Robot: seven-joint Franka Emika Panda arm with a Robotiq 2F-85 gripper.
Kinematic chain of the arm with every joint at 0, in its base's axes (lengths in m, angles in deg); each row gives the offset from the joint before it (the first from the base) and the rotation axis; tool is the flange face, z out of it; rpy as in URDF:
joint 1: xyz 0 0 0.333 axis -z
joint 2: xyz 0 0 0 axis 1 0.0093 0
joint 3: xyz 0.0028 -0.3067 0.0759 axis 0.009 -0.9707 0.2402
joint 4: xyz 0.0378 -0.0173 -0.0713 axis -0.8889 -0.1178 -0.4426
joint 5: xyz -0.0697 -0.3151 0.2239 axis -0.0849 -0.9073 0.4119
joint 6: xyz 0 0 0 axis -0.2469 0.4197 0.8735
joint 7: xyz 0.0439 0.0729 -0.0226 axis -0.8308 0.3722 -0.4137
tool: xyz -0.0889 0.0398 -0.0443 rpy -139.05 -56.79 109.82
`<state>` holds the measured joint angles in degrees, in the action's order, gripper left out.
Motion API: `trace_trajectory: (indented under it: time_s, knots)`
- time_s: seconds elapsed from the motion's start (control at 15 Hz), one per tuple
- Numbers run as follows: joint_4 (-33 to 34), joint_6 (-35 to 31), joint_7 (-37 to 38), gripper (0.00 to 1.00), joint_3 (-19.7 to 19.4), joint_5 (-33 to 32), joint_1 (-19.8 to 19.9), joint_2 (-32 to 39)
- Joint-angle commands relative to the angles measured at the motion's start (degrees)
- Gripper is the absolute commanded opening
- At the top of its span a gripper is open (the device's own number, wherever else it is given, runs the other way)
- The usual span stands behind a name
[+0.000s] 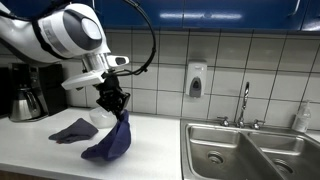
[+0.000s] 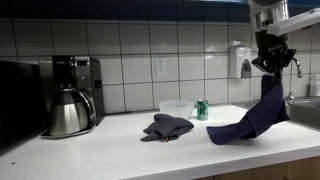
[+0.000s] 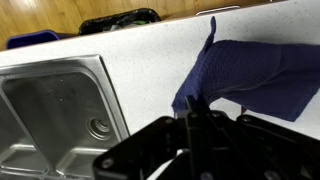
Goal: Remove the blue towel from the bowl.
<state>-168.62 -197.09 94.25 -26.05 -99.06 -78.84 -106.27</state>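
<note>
I need to move my gripper toward the sink and a little down next, over the bare white counter, and let go of the towel's corner, because the towel hangs clear of the bowl (image 2: 177, 107).
My gripper (image 1: 117, 108) is shut on the top corner of a blue towel (image 1: 110, 142) and holds it up. The towel's lower end drapes on the white counter, as shows in an exterior view (image 2: 245, 125) below the gripper (image 2: 270, 70). In the wrist view the towel (image 3: 250, 75) spreads out beyond the closed fingers (image 3: 195, 105). A pale, translucent bowl (image 2: 177, 107) stands near the wall, apart from the held towel; in an exterior view the bowl (image 1: 99, 119) is partly hidden behind the gripper. A second, darker cloth (image 2: 167, 126) lies crumpled on the counter in front of the bowl.
A coffee maker with a steel carafe (image 2: 70, 105) stands at one end of the counter. A green can (image 2: 202, 109) is beside the bowl. A steel double sink (image 1: 250, 150) with a faucet (image 1: 243, 103) is at the other end, with a soap dispenser (image 1: 195, 80) on the tiled wall.
</note>
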Motion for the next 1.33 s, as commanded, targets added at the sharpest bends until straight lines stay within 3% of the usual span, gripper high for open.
trace_trajectory:
  time_s: [0.0,0.2,0.27,0.33,0.47,1.0,1.27]
  knots:
    - [1.1,-1.3,3.3,0.01,0.4,-4.8,4.3,4.0]
    - [2.1,-1.7,6.1,0.01,0.6,-7.7,5.9,7.6]
    - [2.5,-1.3,6.6,0.27,0.6,-7.7,5.7,8.5]
    - [2.7,-1.0,6.9,0.28,0.5,-7.7,5.3,9.0]
    - [3.0,-0.4,6.5,0.41,0.5,-7.1,4.2,9.5]
    - [4.9,0.7,3.8,0.99,1.1,-4.4,-0.6,9.1]
    - [6.5,3.7,1.0,1.00,0.9,1.6,-4.6,7.4]
